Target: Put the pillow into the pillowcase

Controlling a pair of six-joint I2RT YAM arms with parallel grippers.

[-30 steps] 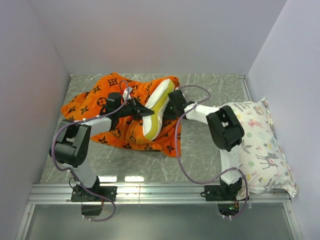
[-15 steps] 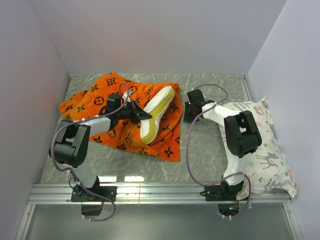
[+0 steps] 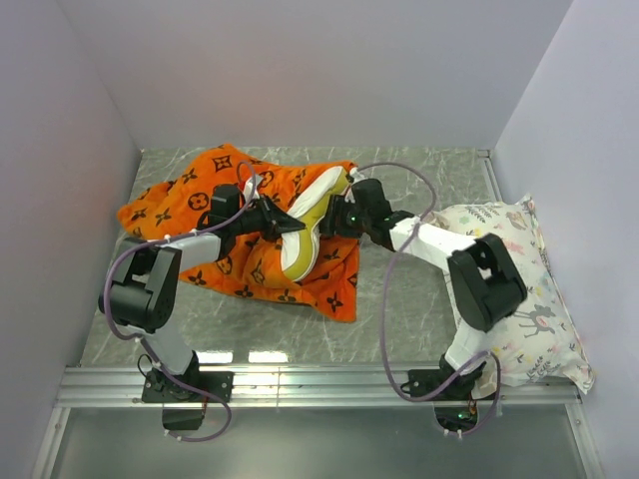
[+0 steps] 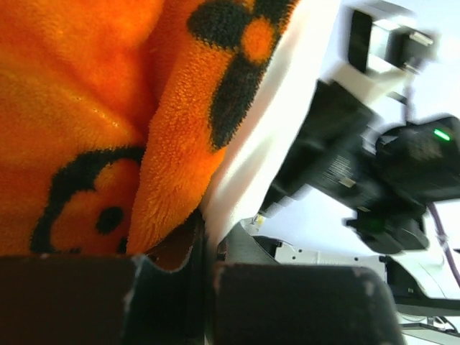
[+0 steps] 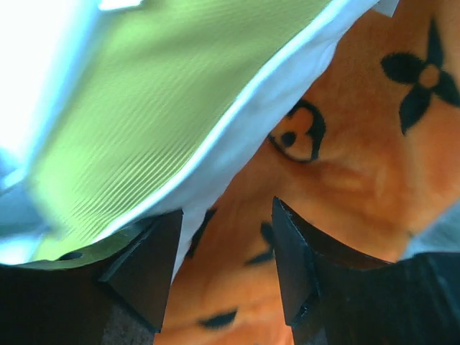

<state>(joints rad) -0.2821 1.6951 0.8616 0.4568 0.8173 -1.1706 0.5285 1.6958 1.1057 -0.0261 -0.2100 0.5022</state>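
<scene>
The fold of orange pillowcase cloth is just below the open fingers, so next my right gripper needs to move down beside the pillow's yellow band point(image 5: 158, 93) onto that fold.
The orange pillowcase point(image 3: 215, 200) lies crumpled at the back left of the table. The white pillow point(image 3: 305, 235) with its yellow band sticks out of the case's right side, partly wrapped in it. My left gripper point(image 3: 288, 228) is shut on a fold of the pillowcase point(image 4: 165, 180) at the opening, with the pillow point(image 4: 251, 158) right beside it. My right gripper point(image 3: 341, 216) is open at the pillow's far right end. In the right wrist view its jaws point(image 5: 224, 266) stand apart over the pillowcase point(image 5: 345, 165), the left fingertip under the pillow's yellow band point(image 5: 158, 93).
A second white pillow printed with deer and plants point(image 3: 519, 284) lies along the right wall. A metal rail point(image 3: 319, 381) runs along the near edge. Grey walls close in the left, back and right sides.
My right gripper let go, swung away to the right, then came back to the pillow's right end with its jaws opening. The pillow dropped lower. The left gripper held still.
</scene>
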